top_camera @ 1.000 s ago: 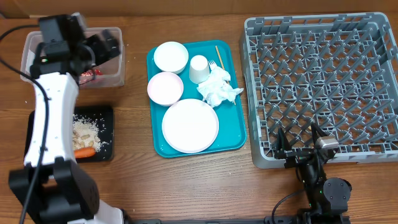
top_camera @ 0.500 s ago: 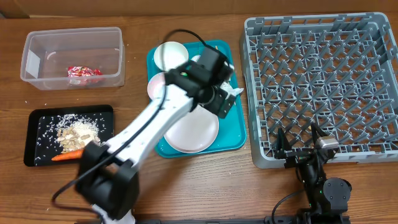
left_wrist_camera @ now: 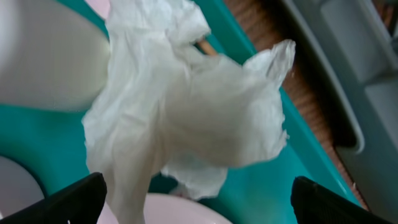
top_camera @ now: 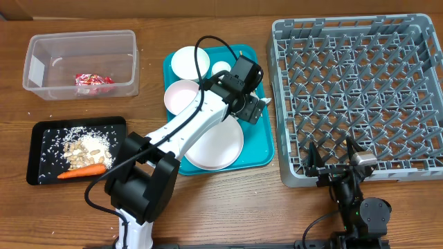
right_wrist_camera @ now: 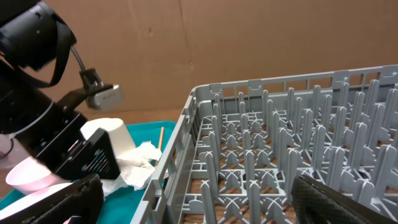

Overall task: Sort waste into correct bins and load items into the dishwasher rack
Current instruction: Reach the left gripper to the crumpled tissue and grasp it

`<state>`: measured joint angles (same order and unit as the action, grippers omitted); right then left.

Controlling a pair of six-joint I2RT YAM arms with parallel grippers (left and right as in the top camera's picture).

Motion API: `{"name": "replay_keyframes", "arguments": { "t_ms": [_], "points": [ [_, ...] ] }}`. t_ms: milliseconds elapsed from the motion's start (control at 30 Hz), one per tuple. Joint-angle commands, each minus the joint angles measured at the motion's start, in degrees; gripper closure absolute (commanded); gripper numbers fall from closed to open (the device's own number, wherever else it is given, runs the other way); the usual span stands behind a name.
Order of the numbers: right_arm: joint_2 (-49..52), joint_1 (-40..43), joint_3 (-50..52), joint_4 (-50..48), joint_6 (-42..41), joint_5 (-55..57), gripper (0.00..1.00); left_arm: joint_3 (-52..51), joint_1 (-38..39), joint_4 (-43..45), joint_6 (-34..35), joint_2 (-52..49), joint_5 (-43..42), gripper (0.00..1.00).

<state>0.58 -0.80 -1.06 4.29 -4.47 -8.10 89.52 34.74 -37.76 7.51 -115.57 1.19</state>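
I need to lower my left gripper next onto the crumpled white napkin's end by the white plate [left_wrist_camera: 190, 173] and close there, as that end already lies between the open fingers.
My left gripper [top_camera: 253, 105] hangs open low over the crumpled white napkin [left_wrist_camera: 186, 106] on the teal tray, a finger on each side and nothing pinched. From overhead the arm hides most of the napkin. The white plate [top_camera: 214, 142], two small bowls [top_camera: 185, 61] [top_camera: 181, 97] and the cup [top_camera: 220, 68] also rest on that tray. The red wrapper [top_camera: 92, 81] lies in the clear tub [top_camera: 41, 48]. Carrot [top_camera: 83, 171] and nut scraps [top_camera: 86, 149] sit in the black tray [top_camera: 41, 131]. My right gripper [top_camera: 334, 158] is open and empty at the near edge of the grey rack [top_camera: 284, 104].
The teal tray [top_camera: 259, 155] lies between the bins on the left and the rack on the right. White grains are scattered inside the black tray. Cardboard stands along the table's far side [right_wrist_camera: 186, 37].
The left arm swung from the clear tub across to the teal tray and came down over the napkin. The red wrapper now lies in the tub. The right arm has not moved.
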Motion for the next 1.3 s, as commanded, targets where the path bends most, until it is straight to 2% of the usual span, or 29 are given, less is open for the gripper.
{"name": "replay_keyframes", "arguments": {
  "t_ms": [0,100,467,567,667,700,833,867,1000,1067,1267],
  "points": [
    [-0.39,-0.22,0.59,-0.31,-0.28,0.57,0.0,0.26,-0.66,1.66,-2.49,-1.33,1.14,0.04],
    [-0.39,-0.22,0.59,-0.31,-0.26,0.57,0.0,0.24,-0.63,1.79,-6.32,-1.6,1.05,0.05],
    [-0.39,-0.22,0.59,-0.31,-0.26,0.57,0.0,0.28,-0.59,0.28,-11.02,-5.62,0.33,0.06],
    [-0.39,-0.22,0.59,-0.31,-0.28,0.57,0.0,0.66,-0.59,0.44,-10.99,-5.53,0.81,0.17],
    [-0.39,-0.22,0.59,-0.31,-0.26,0.57,0.0,1.31,-0.59,0.31,-10.97,-5.38,0.76,0.4],
    [-0.39,-0.22,0.59,-0.31,-0.26,0.57,0.0,1.6,-0.59,0.22,-10.97,-5.38,0.76,0.45],
    [-0.39,-0.22,0.59,-0.31,-0.26,0.57,0.0,5.31,-0.59,-3.82,-10.32,-5.38,0.76,0.83],
    [-0.39,-0.22,0.59,-0.31,-0.26,0.59,0.0,7.65,-0.59,-6.47,-9.31,-5.38,0.74,0.95],
    [-0.39,-0.22,0.59,-0.31,-0.26,0.57,0.0,14.38,-0.59,-14.4,-3.65,-5.38,0.63,0.96],
    [-0.39,-0.22,0.59,-0.31,-0.28,0.57,0.0,17.77,-0.59,-18.36,-2.97,-5.14,-0.31,0.96],
    [-0.39,-0.22,0.59,-0.28,-0.28,0.57,0.0,23.85,-0.96,-26.27,-2.29,-0.55,-10.97,0.96]
  ]
}}
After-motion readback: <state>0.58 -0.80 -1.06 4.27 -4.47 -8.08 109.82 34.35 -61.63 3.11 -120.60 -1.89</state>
